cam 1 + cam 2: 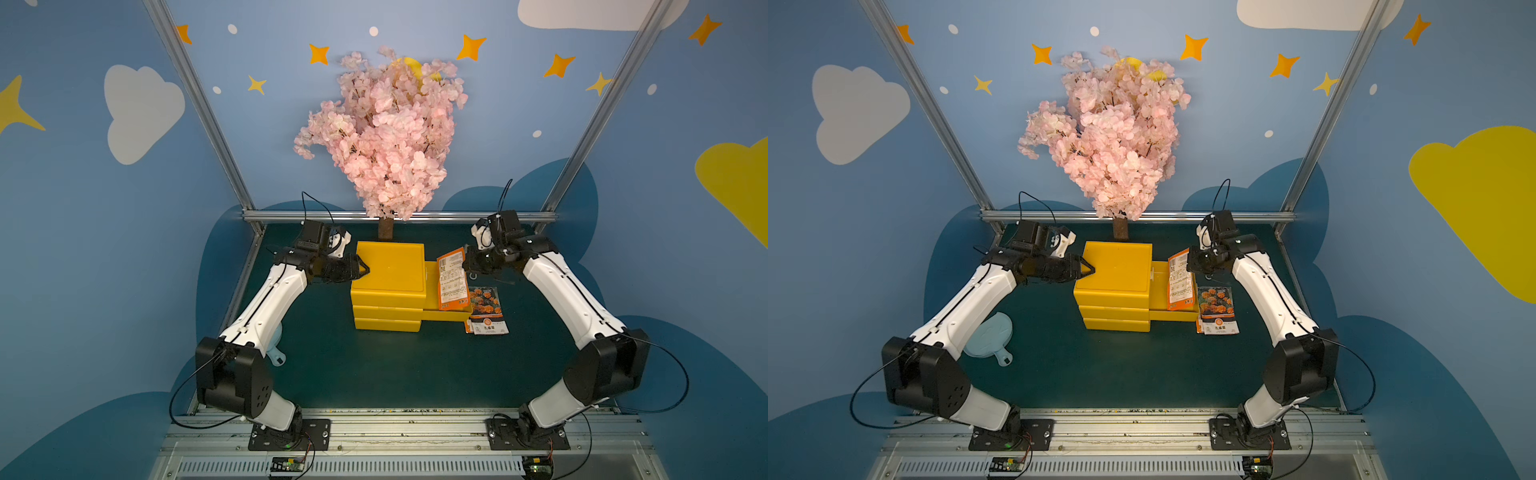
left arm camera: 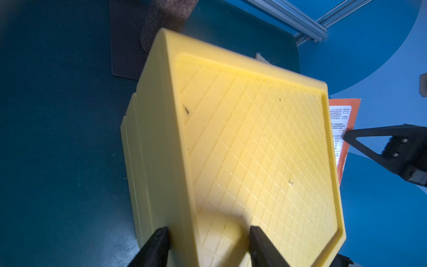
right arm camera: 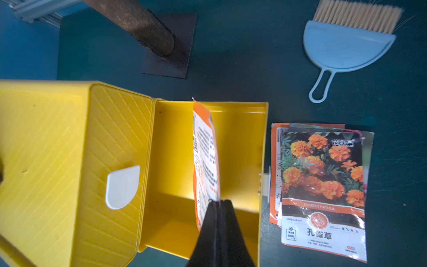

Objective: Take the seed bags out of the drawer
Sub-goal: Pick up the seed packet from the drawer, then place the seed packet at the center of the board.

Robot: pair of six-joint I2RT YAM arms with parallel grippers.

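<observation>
I will next move my right gripper away from the cabinet (image 1: 390, 266) and down, and release this seed bag onto the other seed bags, because they lie stacked below, beyond the drawer.
A yellow drawer cabinet (image 1: 390, 266) stands mid-table with one drawer (image 1: 446, 313) pulled out to the right. My right gripper (image 3: 218, 202) is shut on the edge of a seed bag (image 3: 205, 150), which hangs upright over the drawer (image 3: 240, 138), its orange-bordered text back showing in a top view (image 1: 1180, 282). More seed bags (image 3: 323, 173) lie stacked on the mat beside the drawer, a marigold front on top (image 1: 486, 309). My left gripper (image 2: 209, 228) is clamped over the cabinet's (image 2: 254, 138) top left edge, one finger on each side.
A pink blossom tree (image 1: 382, 137) rises behind the cabinet, its trunk (image 3: 138, 25) on a dark base plate. A pale blue brush (image 3: 344, 48) with tan bristles lies at the back right. A pale blue dustpan (image 1: 990, 336) sits under my left arm.
</observation>
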